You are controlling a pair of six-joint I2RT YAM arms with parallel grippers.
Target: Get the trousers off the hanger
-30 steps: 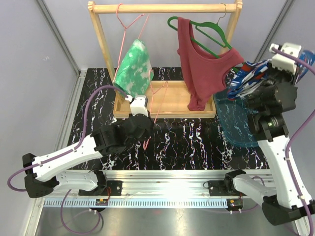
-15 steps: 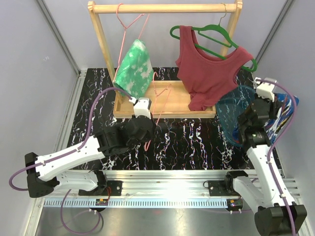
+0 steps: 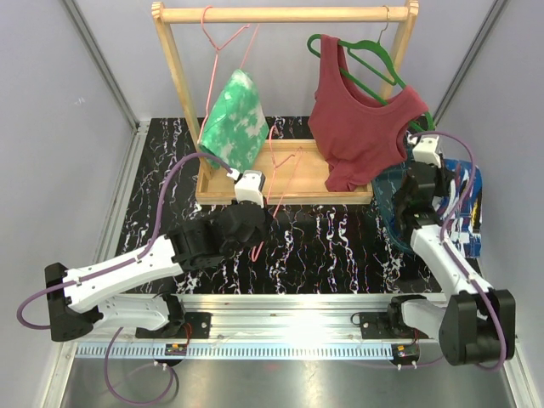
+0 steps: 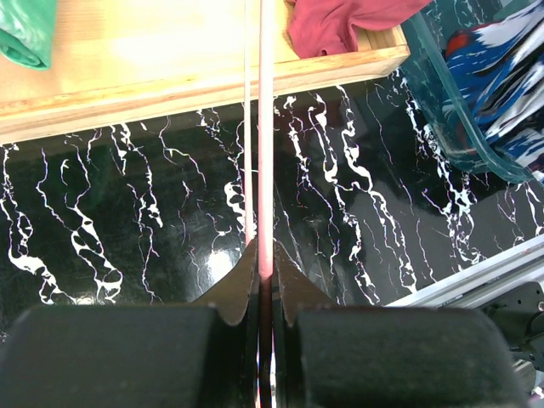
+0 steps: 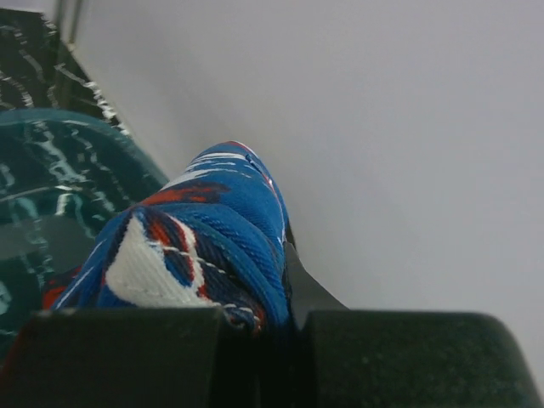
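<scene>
My right gripper swings to the bin's bare side by the tank top next and releases the blue trousers there, since that side lies to the left in the top view.
The green-and-white tie-dye trousers [image 3: 236,119] hang from a pink hanger [image 3: 223,38] on the wooden rail; a corner shows in the left wrist view [image 4: 25,34]. My left gripper [image 3: 262,218] [image 4: 266,263] is shut on a second, bare pink hanger [image 3: 276,166] [image 4: 266,153] in front of the rack. My right gripper [image 3: 425,191] [image 5: 272,297] is shut on the blue trousers with white and red print [image 5: 204,238], low over the teal bin [image 3: 393,217]. The blue cloth [image 3: 463,212] hangs from my right gripper over the bin.
A dark red tank top [image 3: 357,127] hangs on a green hanger [image 3: 374,55] at the rail's right end. The wooden rack's base [image 3: 310,183] stands at the back of the black marbled table [image 3: 331,246]. Grey walls close in on both sides.
My right arm has come down from beside the rack's right end to over the teal bin, carrying the blue trousers. The tank top and green hanger have swung. My left arm has barely moved.
</scene>
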